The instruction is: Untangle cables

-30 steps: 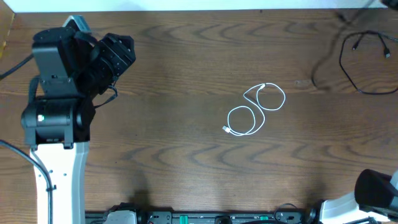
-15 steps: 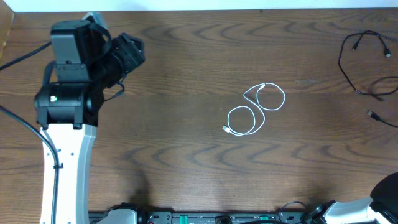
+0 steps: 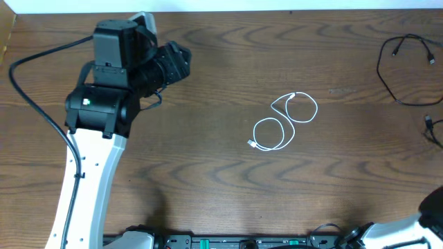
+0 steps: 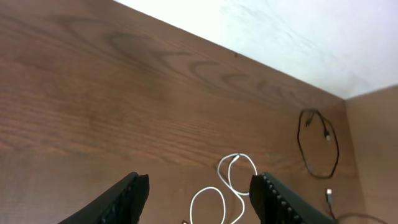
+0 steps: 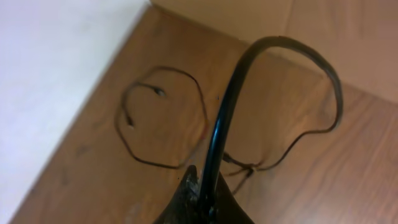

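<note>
The tabletop by the near plug lies below and outward. My right gripper lowers outward there next to release the still-raised piece of the black cable.
The white cable lies in a loose figure-eight on the brown table, right of centre. It also shows in the left wrist view, far ahead of my open, empty left gripper, which hovers at the back left. The black cable lies looped at the far right corner and shows in the left wrist view. In the right wrist view my right gripper is shut on a strand of the black cable. The strand arcs up and falls to a loop on the table.
The left arm's white link stretches along the left side, with its own thick black wire beside it. The right arm's white link shows at the bottom right corner. A white wall runs along the table's far edge.
The left arm has swung right and toward the table's middle. The right gripper has moved out of the overhead view. The black cable's lower strand has shifted right.
</note>
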You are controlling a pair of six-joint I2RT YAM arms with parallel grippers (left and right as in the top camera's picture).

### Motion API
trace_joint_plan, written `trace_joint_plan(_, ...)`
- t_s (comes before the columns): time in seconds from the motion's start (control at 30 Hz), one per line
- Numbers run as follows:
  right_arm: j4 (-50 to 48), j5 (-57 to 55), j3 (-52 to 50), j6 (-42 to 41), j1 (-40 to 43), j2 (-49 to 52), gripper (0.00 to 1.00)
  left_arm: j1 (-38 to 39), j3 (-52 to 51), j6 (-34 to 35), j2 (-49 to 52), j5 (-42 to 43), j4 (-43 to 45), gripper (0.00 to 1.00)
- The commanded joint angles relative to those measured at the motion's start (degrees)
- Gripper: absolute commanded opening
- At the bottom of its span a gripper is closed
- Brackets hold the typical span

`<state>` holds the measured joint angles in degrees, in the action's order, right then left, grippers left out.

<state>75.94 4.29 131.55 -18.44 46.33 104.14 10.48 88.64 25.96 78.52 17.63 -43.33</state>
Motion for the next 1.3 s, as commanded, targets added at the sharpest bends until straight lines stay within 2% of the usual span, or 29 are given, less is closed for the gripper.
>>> trace_joint_plan(0.0, 1.0, -2.4, 0.3, 0.0, -0.9, 6.1, 0.01, 1.8, 0.7, -3.3, 0.5, -0.8, 0.3, 0.58)
trace_joint_plan(0.2, -0.7, -2.2, 0.3, 0.0, -3.5, 16.2, 0.02, 4.4, 0.7, -3.4, 2.8, -0.8, 0.8, 0.58)
trace_joint_plan(0.3, -2.7, -2.4, 0.3, 0.0, -4.7, 20.9, 0.08, 5.5, 0.7, -3.4, 3.7, -0.8, 1.2, 0.58)
trace_joint_plan(0.37, -3.2, -2.4, 0.3, 0.0, -5.2, 23.8, 0.24, 6.1, 0.7, -3.4, 4.2, -0.8, 1.5, 0.58)
trace_joint_plan(0.4, -3.2, -2.4, 0.3, 0.0, -5.5, 25.1, 0.41, 6.3, 0.7, -3.4, 4.3, -0.8, 1.7, 0.58)
trace_joint_plan(0.47, -2.7, -2.4, 0.3, 0.0, -5.6, 27.2, 0.82, 6.6, 0.7, -3.5, 4.6, -0.8, 2.0, 0.58)
trace_joint_plan(0.5, -2.3, -2.4, 0.3, -0.2, -5.7, 27.7, 0.99, 6.7, 0.7, -3.5, 4.7, -0.8, 2.1, 0.58)
trace_joint_plan(0.73, -2.0, 3.2, 0.6, 0.2, -5.7, 24.7, 0.99, 6.8, 0.7, -3.7, 6.0, -0.8, 2.2, 0.58)
trace_joint_plan(0.97, -1.8, 24.9, 0.8, 10.8, -7.1, 15.2, 0.99, 11.9, 0.7, -11.1, 9.4, -0.8, 2.2, 0.57)
trace_joint_plan(1.27, 1.5, 23.7, 0.8, 10.8, -11.8, 12.0, 0.99, 21.4, 0.7, -11.5, 19.9, -0.7, 2.6, 0.57)
